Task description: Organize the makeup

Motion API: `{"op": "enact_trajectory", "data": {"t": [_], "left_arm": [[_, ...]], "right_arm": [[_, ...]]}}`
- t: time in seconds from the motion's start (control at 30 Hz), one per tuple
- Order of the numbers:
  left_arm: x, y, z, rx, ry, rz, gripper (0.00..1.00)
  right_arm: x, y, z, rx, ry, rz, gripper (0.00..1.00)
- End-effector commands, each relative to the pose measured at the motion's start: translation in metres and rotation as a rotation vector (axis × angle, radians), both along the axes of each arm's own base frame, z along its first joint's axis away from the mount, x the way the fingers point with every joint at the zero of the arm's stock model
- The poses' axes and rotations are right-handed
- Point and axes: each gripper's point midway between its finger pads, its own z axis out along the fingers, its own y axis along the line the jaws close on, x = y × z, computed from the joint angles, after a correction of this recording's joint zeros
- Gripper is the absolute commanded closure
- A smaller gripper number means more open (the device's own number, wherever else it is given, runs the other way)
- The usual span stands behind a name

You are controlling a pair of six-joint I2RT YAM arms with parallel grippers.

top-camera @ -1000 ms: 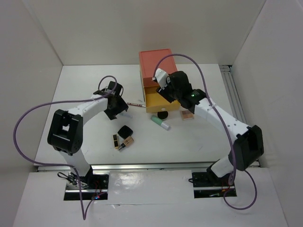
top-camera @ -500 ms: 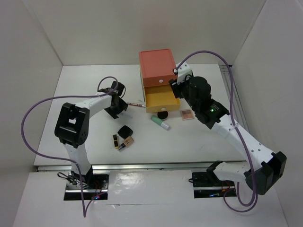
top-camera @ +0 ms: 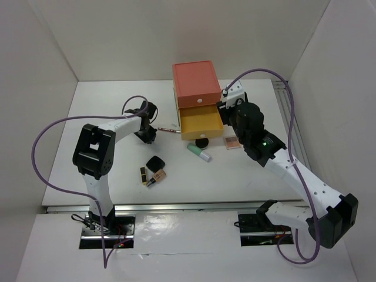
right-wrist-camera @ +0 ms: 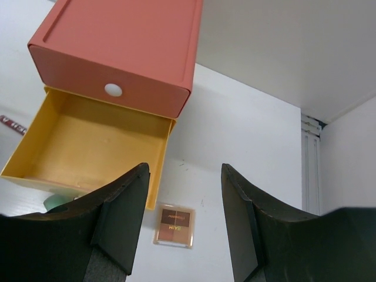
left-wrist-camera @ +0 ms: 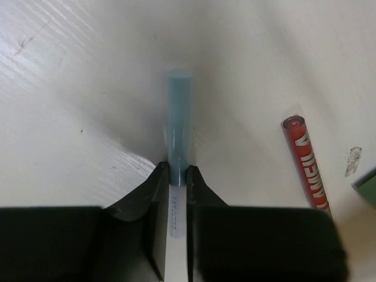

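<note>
The open yellow drawer (top-camera: 200, 120) is to the left gripper's right in the top view, so the left gripper needs to lift and swing over it to release the light blue pencil.
My left gripper (left-wrist-camera: 177, 176) is shut on a thin white pencil with a blue-grey cap (left-wrist-camera: 178, 117) that lies on the table; in the top view this gripper (top-camera: 147, 134) sits left of the drawer box. A red pencil (left-wrist-camera: 305, 164) lies just right of it (top-camera: 168, 128). My right gripper (right-wrist-camera: 185, 170) hangs open and empty above a pink palette (right-wrist-camera: 174, 225), right of the open yellow drawer (right-wrist-camera: 88, 141). A round black pot (top-camera: 202, 142), mint tube (top-camera: 199, 152), black square compact (top-camera: 155, 163) and gold-black lipstick (top-camera: 144, 175) lie on the table.
The coral drawer box (top-camera: 194, 82) stands at the back centre with its yellow drawer (top-camera: 201, 123) pulled out and showing nothing inside. A beige tube (top-camera: 158, 176) lies beside the lipstick. White walls close in the table on three sides.
The left gripper has closed on the blue-capped pencil. The right arm has drawn back from over the yellow drawer to the drawer box's right side.
</note>
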Motion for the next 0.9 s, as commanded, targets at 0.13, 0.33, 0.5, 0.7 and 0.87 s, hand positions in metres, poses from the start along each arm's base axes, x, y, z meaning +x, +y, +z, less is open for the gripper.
{"op": "enact_trajectory", "data": {"t": [0.13,0.33,0.5,0.7,0.87], "left_arm": [[-0.01,0.013,0.008,0.05,0.022,0.011,1.0],[0.034,0.002,0.117,0.104,-0.279,-0.162,1.0],[0.061,-0.049,0.244,0.18,-0.716,-0.562,1.0],[0.016,-0.125,0.325,0.242,-1.087,-1.019,1.0],[0.006,-0.181,0.339,0.314,-1.199,-1.336,0.99]], "right_arm": [[-0.011,-0.014,0.045,0.109,-0.135,-0.048,0.41],[-0.019,-0.015,0.042,0.153,-0.115,-0.043,0.1],[-0.027,-0.055,0.035,0.295,-0.123,-0.293,0.0],[-0.051,-0.109,0.027,0.383,-0.116,-0.624,0.0],[-0.057,-0.114,0.022,0.402,-0.102,-0.669,0.0]]}}
